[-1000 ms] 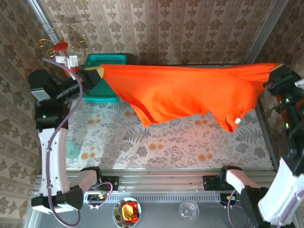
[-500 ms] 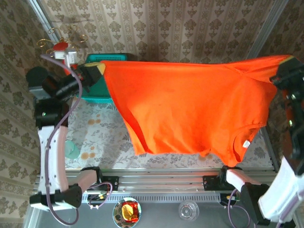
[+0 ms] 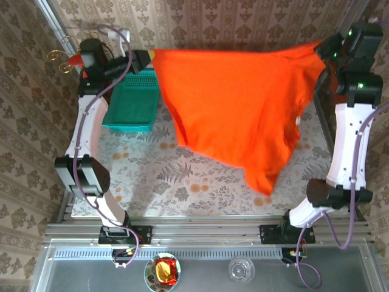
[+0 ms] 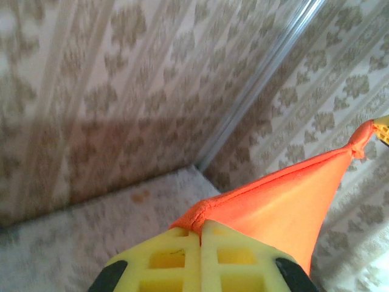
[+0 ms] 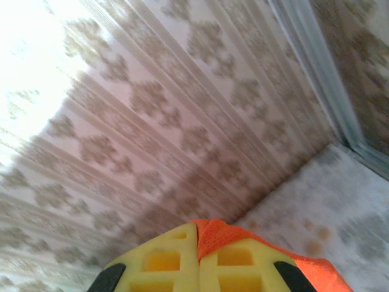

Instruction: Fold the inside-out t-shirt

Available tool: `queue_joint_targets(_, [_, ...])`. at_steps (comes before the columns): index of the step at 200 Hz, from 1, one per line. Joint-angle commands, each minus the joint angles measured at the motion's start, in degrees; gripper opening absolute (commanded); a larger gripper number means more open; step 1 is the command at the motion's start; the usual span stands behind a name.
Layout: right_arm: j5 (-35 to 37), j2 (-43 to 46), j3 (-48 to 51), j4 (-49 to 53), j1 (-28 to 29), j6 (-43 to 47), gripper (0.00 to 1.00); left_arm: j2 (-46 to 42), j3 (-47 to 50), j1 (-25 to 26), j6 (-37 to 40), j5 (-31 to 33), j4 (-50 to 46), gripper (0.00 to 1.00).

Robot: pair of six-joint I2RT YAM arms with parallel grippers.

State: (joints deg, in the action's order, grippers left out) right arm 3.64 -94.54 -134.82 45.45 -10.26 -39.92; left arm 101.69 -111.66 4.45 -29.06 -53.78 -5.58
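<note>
My left gripper moves down and back past the teal basket to the near tabletop next and releases the hem corner, because the spread shirt still hangs.
The orange-red inside-out t-shirt (image 3: 237,109) hangs spread in the air over the far half of the table, stretched between both arms, its lower end drooping toward the right. My left gripper (image 3: 148,56) is shut on its top left corner, and my right gripper (image 3: 322,47) is shut on its top right corner. In the left wrist view the yellow fingers (image 4: 182,255) pinch an orange hem corner (image 4: 206,213), and the taut edge runs off to the right. In the right wrist view the yellow fingers (image 5: 176,258) pinch a bunch of orange cloth (image 5: 213,234).
A teal basket (image 3: 134,103) stands at the back left under the left arm. A red ornament with gold wire curls (image 3: 73,59) hangs on the left wall. Patterned walls close the back and sides. A small dish (image 3: 163,271) and a clear cup (image 3: 241,268) sit in front of the rail.
Both arms have swung toward the back wall, carrying the t-shirt with them. The cloth, which reached the near rail half a second ago, now hangs further back and narrower.
</note>
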Motion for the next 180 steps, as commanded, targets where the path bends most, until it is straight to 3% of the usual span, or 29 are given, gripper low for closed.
queue_joint_targets(1, [-0.18,-4.58,-17.23,1.96,-0.60,-1.74,0.00,2.98,-12.99,-0.41,-2.27,-1.78,1.89,0.00])
queue_joint_targets(21, [-0.14,-6.74,-23.94,5.87,-0.64,-1.50,0.00,4.44,-16.44,-0.40,-3.50,-2.64,2.21,0.00])
queue_joint_targets(39, [-0.68,-2.49,-16.88,6.79,-0.64,-0.68,0.00,2.61,-12.80,-0.41,-3.33,-3.21,2.70,0.00])
queue_joint_targets(79, [-2.90,24.00,33.67,-7.39,-0.64,-0.26,0.00,-9.97,15.15,-0.45,-0.26,-3.37,7.49,0.00])
queue_joint_targets(112, [-4.47,38.85,65.82,-6.91,-0.64,-0.31,0.00,-20.81,42.85,0.33,5.51,0.41,6.89,0.00])
queue_joint_targets(148, [-7.90,42.62,92.25,-11.82,-0.60,-4.65,0.00,-22.20,63.97,2.98,10.09,10.47,4.66,0.00])
queue_joint_targets(180, [-10.36,38.91,102.99,-15.98,-0.68,-8.03,0.00,-18.52,73.74,4.87,8.19,15.54,8.26,0.00])
